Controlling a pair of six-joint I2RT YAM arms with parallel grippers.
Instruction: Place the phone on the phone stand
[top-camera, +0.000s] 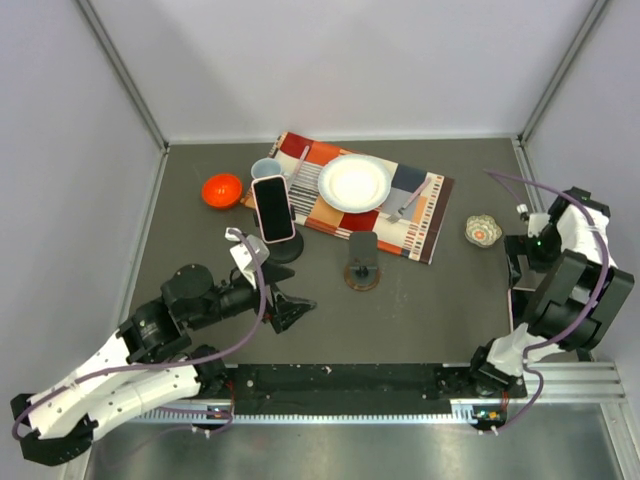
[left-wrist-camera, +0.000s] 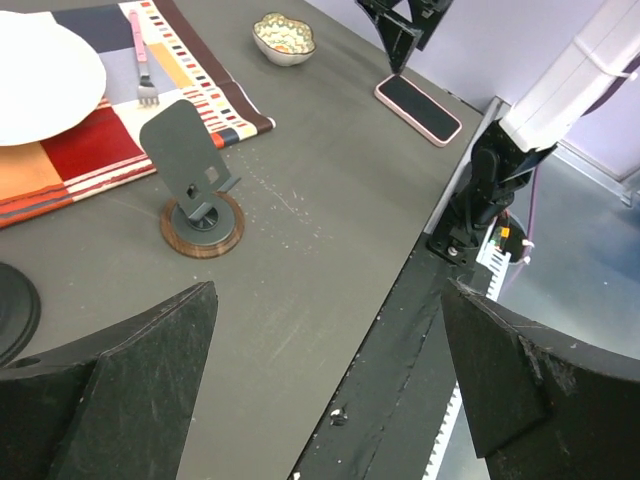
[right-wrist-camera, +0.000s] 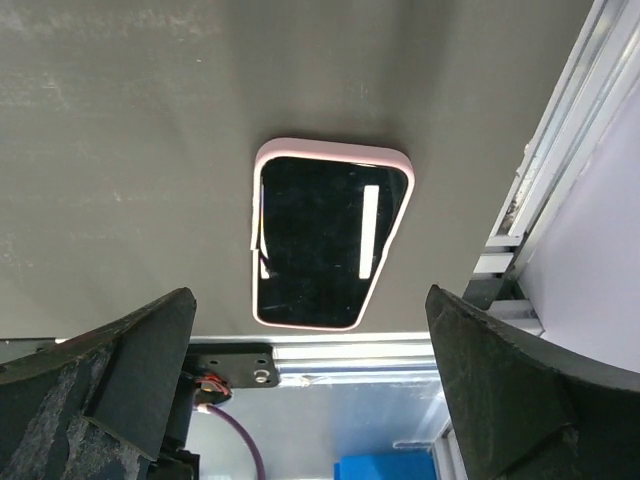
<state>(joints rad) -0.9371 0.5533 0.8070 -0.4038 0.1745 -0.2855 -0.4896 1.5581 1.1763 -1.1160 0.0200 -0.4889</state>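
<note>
The phone lies flat below my open fingers, so my right gripper will next go down over its far end and close on the pink case's long edges.
A phone in a pink case (right-wrist-camera: 330, 230) lies flat, screen up, on the dark table near its right front edge; it also shows in the left wrist view (left-wrist-camera: 418, 107). In the top view my right arm hides it. My right gripper (right-wrist-camera: 308, 300) is open, hovering over the phone with a finger on either side, not touching; it shows in the top view (top-camera: 522, 262). The empty grey phone stand (top-camera: 362, 258) on a round wooden base stands mid-table, also in the left wrist view (left-wrist-camera: 195, 165). My left gripper (top-camera: 290, 310) is open and empty, left of the stand.
A second pink-cased phone (top-camera: 273, 208) rests on a black stand. A striped placemat (top-camera: 420, 215) holds a white plate (top-camera: 355, 183) and a fork (left-wrist-camera: 140, 60). An orange bowl (top-camera: 222, 189), a blue cup (top-camera: 265, 168) and a small patterned bowl (top-camera: 483, 231) stand around.
</note>
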